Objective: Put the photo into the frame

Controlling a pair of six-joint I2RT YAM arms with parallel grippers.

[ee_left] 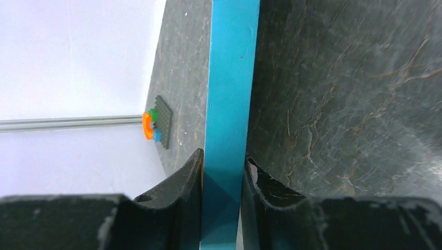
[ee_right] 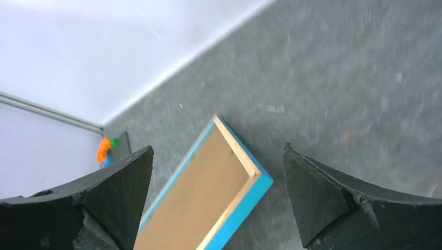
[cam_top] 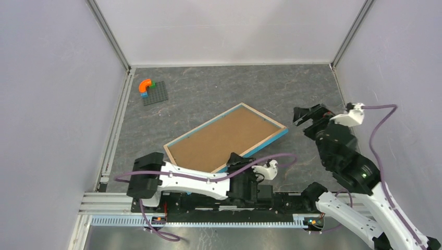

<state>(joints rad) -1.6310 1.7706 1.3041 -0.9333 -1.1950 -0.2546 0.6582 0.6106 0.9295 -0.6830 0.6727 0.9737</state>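
Observation:
The backing board [cam_top: 221, 139] faces up, so I will swing my left gripper toward the baseplate to turn the frame over. Then I will lower the frame onto the tabletop and let go.
The frame [cam_top: 265, 116] is held tilted above the middle of the table, light wood rim up and blue outer edge showing, with a plain brown backing board [cam_top: 221, 139] inside it. The photo is hidden or out of view. My left gripper [cam_top: 237, 159] is at the frame's near long side. In the left wrist view this gripper [ee_left: 223, 161] is shut on the blue edge of the frame [ee_left: 232, 78], one finger on each face. My right gripper [cam_top: 307, 115] hovers just right of the frame's right corner. It stands open [ee_right: 218, 147] with the frame [ee_right: 250, 200] and board [ee_right: 198, 203] below, nothing between its fingers.
A dark studded baseplate with an orange arch brick [cam_top: 151, 91] sits at the far left of the table, also seen from the left wrist [ee_left: 156, 122] and right wrist [ee_right: 107, 148]. White walls with metal rails close in the table on three sides.

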